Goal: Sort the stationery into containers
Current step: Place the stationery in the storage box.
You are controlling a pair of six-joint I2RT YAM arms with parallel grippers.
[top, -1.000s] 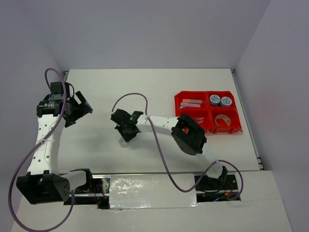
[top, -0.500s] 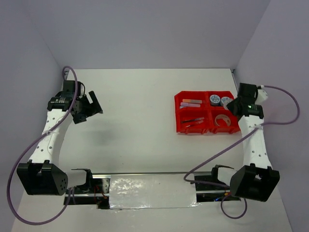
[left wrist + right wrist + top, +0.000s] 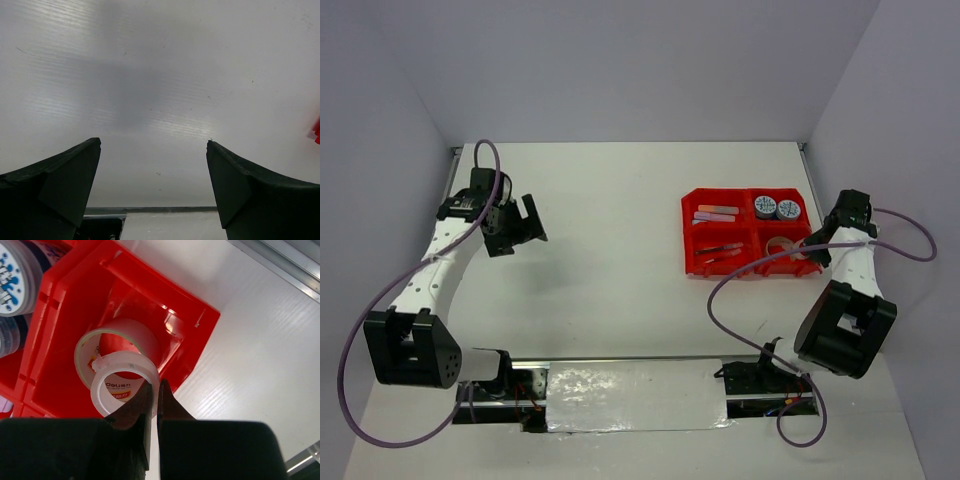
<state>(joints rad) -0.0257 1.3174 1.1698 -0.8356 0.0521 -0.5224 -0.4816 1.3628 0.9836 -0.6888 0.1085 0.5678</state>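
Note:
A grey tape roll lies in this bin compartment [image 3: 65, 315], so I will move my right gripper to the left in the top view, over that roll, and release the ring.
The red bin tray [image 3: 687, 236] lies at the right of the table. My right gripper [image 3: 155, 385] is shut on the wall of a small clear tape ring [image 3: 116, 371], one finger inside the ring and one outside. It holds the ring over the bin's near right compartment [image 3: 65, 315], where a whitish tape roll [image 3: 131, 331] lies. In the top view this gripper [image 3: 814, 248] reaches in from the bin's right side. Two tubs with blue-white lids [image 3: 766, 207] fill the far right compartment, stubby markers [image 3: 717, 213] the far left, thin pens [image 3: 720, 252] the near left. My left gripper [image 3: 528, 226] is open over bare table.
The side wall stands close behind the right arm's wrist [image 3: 851, 210]. A metal rail [image 3: 280, 260] runs along the table's right edge. A corner of the red bin [image 3: 317, 133] shows at the right edge of the left wrist view.
The right arm has swung from the table's middle across to the bin's right side, then lowered toward the near right compartment. The left gripper has drifted to the right, still open.

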